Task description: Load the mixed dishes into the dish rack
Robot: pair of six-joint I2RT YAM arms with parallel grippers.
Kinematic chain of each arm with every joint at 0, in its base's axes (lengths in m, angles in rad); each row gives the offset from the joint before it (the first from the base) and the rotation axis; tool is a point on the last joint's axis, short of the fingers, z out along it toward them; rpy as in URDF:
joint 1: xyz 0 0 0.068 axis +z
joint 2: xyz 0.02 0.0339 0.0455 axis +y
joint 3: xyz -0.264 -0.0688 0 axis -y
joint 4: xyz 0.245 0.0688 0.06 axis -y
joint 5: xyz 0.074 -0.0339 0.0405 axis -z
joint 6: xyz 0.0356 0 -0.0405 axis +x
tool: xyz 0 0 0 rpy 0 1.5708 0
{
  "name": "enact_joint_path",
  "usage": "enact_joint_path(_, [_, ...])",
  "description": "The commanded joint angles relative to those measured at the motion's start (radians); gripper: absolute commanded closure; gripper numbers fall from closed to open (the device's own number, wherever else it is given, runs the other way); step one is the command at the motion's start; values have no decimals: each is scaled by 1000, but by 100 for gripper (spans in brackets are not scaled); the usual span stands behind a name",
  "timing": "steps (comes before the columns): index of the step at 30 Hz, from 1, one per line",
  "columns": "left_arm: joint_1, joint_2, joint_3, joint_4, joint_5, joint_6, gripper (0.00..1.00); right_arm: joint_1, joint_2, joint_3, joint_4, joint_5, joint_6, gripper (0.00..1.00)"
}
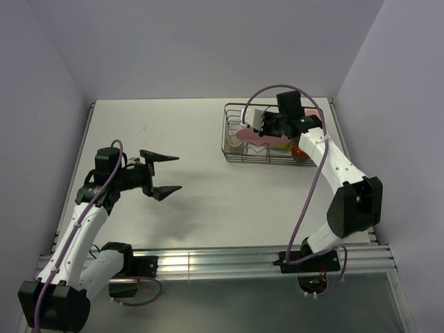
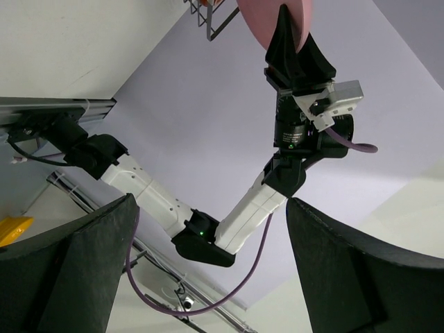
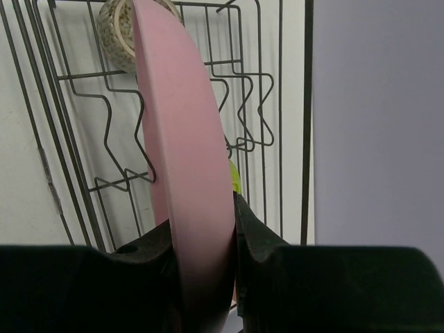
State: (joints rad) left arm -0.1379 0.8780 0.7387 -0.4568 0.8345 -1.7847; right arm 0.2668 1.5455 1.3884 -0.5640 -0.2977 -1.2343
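Note:
The big pink plate is already on edge with the rack's wires below, so the robot's right gripper next needs to lower it between them and let go of its rim.
The black wire dish rack (image 1: 232, 154) stands at the far right of the table. My right gripper (image 1: 266, 126) hovers over it, shut on the rim of the big pink plate (image 1: 245, 132). In the right wrist view the plate (image 3: 182, 152) stands on edge between the fingers (image 3: 258, 236), over the rack's wire prongs (image 3: 104, 114). A speckled beige cup (image 3: 113, 29) sits in the rack's left end (image 1: 236, 143). A yellow-green bowl (image 1: 283, 145) and a dark red mug (image 1: 300, 152) lie at its right end. My left gripper (image 1: 166, 174) is open and empty, well left of the rack.
The left wrist view looks across at the right arm (image 2: 243, 215) and the plate (image 2: 267, 17) it holds. Purple walls close in the table on three sides. A metal rail (image 1: 222, 260) runs along the near edge.

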Motion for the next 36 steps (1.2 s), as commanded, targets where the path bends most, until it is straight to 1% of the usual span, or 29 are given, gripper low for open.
enact_joint_path(1, [9, -1, -5, 32, 32, 5, 5, 11, 22, 34, 73, 25, 33, 100])
enact_joint_path(10, [24, 13, -2, 43, 40, 10, 5, 12, 60, 37, 105, 19, 68, 100])
enact_joint_path(18, [32, 24, 4, 43, 46, 15, 5, 9, 84, 3, 144, 35, 76, 100])
enact_joint_path(19, [32, 26, 5, 43, 46, 15, 5, 6, 84, 0, 150, 35, 78, 99])
enact_joint_path(20, [34, 27, 7, 43, 46, 15, 5, 5, 84, -12, 159, 35, 84, 95])
enact_joint_path(21, [34, 30, 10, 43, 46, 16, 5, 5, 82, -18, 177, 35, 87, 86])
enact_joint_path(24, [34, 39, 21, 32, 44, 28, 4, 2, 73, -46, 216, 31, 99, 74])
enact_joint_path(26, [35, 42, 25, 29, 43, 31, 4, -1, 70, -58, 228, 31, 107, 70])
enact_joint_path(28, [35, 47, 28, 32, 41, 31, 4, -1, 65, -63, 243, 31, 111, 61])
enact_joint_path(29, [35, 49, 33, 32, 40, 33, 4, -1, 64, -71, 262, 32, 117, 48])
enact_joint_path(31, [35, 52, 36, 30, 37, 37, 4, -1, 58, -75, 274, 32, 124, 42])
enact_joint_path(32, [35, 53, 40, 24, 35, 41, 4, -1, 54, -77, 280, 29, 130, 37])
enact_joint_path(33, [35, 55, 42, 21, 34, 44, 4, -1, 50, -80, 289, 28, 133, 20])
enact_joint_path(34, [35, 53, 44, 21, 34, 45, 3, -1, 39, -81, 294, 25, 139, 9])
enact_joint_path(35, [35, 53, 44, 20, 34, 45, 3, -1, 34, -81, 297, 13, 142, 2])
enact_joint_path(36, [35, 53, 44, 18, 32, 45, 3, -1, 24, -81, 302, 11, 144, 0])
